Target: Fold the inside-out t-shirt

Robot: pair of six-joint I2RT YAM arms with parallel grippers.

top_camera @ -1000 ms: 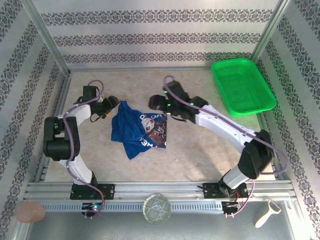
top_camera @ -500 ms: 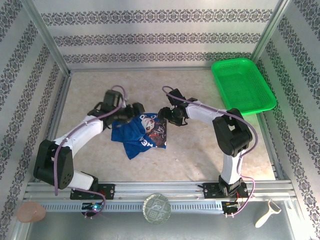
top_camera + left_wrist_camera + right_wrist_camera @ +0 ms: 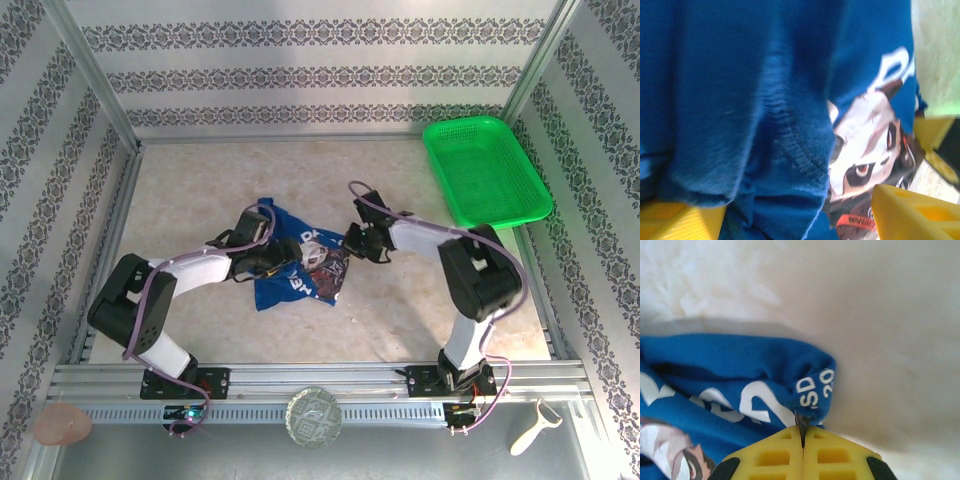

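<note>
I need to pull the pinched fold back toward my base with my right gripper next and let go of it on the bare tabletop, because that space is clear.
The right-side-out t-shirt [image 3: 300,285] lies crumpled mid-table, royal blue with a printed face and white lettering showing. My left gripper [image 3: 276,256] is pressed into its left side. In the left wrist view the yellow fingers [image 3: 912,212] stand wide apart, open, with bunched blue cloth [image 3: 740,100] between and over them. My right gripper [image 3: 351,241] is at the shirt's right edge. Up close, the right gripper [image 3: 802,432] is shut, pinching a thin fold of the shirt's lettered hem [image 3: 812,390] just above the pale tabletop.
A green mesh basket [image 3: 485,172] stands at the back right corner. Patterned walls enclose the table on three sides. On the front ledge lie a pink lump [image 3: 62,424], a round glass disc [image 3: 314,416] and a peeler [image 3: 535,425].
Both arms swung nearer and lower onto the shirt, which shifted to the right. The right gripper closed on the shirt's right edge; the left stayed open, now buried in cloth.
</note>
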